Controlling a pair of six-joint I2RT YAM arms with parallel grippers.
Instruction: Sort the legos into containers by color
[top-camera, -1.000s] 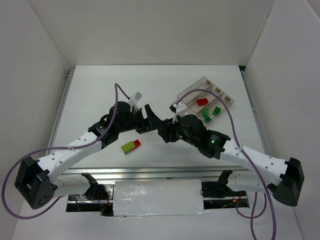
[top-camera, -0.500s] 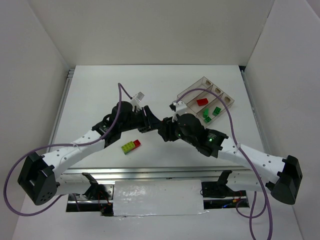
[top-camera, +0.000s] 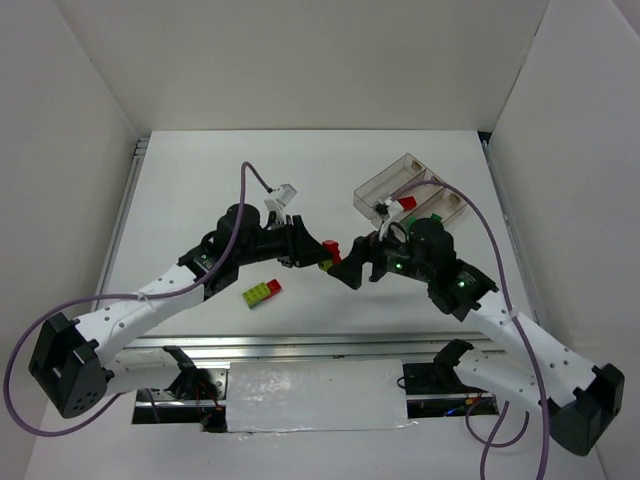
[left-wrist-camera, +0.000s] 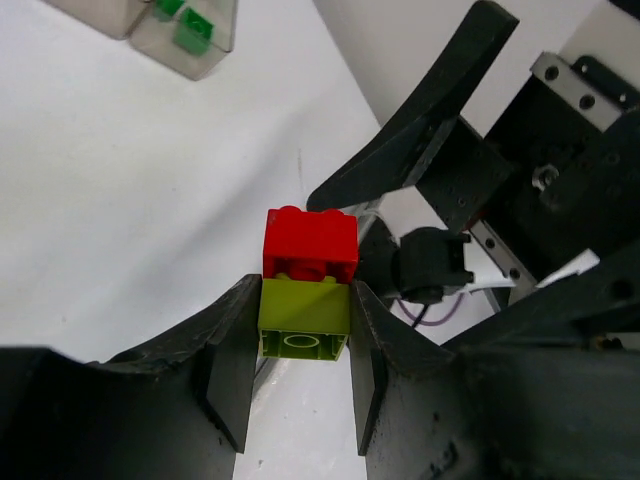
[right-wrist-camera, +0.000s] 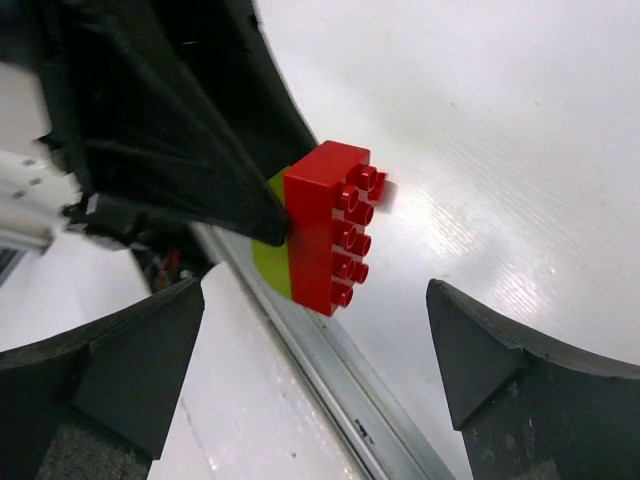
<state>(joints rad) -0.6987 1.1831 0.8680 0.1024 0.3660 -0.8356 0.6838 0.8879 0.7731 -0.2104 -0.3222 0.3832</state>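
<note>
Once the red brick has been pulled off it, my left gripper should carry the yellow-green brick outward over the empty container, to my gripper's right in the top view, and release it there.
My left gripper is shut on a yellow-green brick held above the table. A red brick is stuck on that brick's outer end and pokes past the fingertips. My right gripper faces the red brick's studs. It stands wide open, with both fingers apart from the brick. A second stack of legos, yellow-green and red, lies on the table in front of the left arm. The containers stand at the back right; one holds a red brick and another a green brick.
The right arm reaches across the near side of the containers and hides part of them. A metal rail runs along the table's near edge. White walls close in the table on the left, right and back.
The left gripper has closed on the yellow-green brick. The right gripper has opened, let go of the stack and drawn back to the right.
</note>
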